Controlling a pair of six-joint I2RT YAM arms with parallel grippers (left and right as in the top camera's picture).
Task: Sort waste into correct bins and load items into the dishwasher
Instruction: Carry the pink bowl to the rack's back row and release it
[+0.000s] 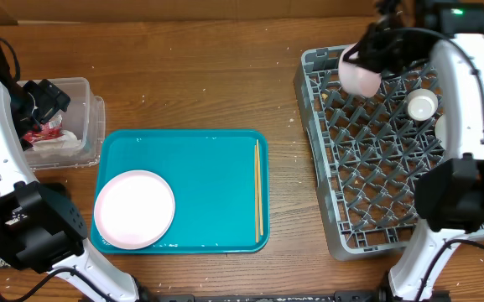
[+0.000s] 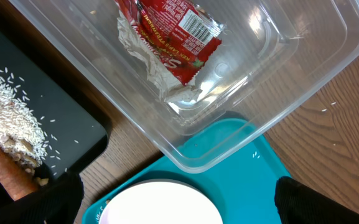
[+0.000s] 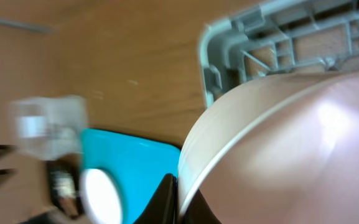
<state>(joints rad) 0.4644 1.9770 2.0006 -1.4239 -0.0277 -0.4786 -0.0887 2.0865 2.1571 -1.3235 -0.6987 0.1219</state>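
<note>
Next, my right gripper brings the pale pink bowl down, shifting slightly toward the white cup, since the bowl hangs above free pegs of the dish rack beside the cup.
My right gripper [image 1: 374,52] is shut on the rim of the pale pink bowl [image 1: 359,74] and holds it over the far left corner of the grey dish rack [image 1: 342,210]; the bowl fills the right wrist view [image 3: 279,143]. A tiny white cup [image 1: 421,104] stands in the rack. The pink plate [image 1: 134,209] and chopsticks [image 1: 257,189] lie on the teal tray [image 1: 200,180]. My left gripper [image 2: 173,202] is open above the clear tub [image 2: 291,68], which holds the red sauce packet [image 2: 176,37] and napkin [image 2: 148,68]. The black tray [image 2: 48,118] holds rice [image 2: 8,112] and the carrot stick [image 2: 2,165].
The tub [image 1: 78,117] sits at the far left of the wooden table [image 1: 208,84], beside the teal tray. The rack takes the right side. My right arm [image 1: 468,109] reaches across the rack.
</note>
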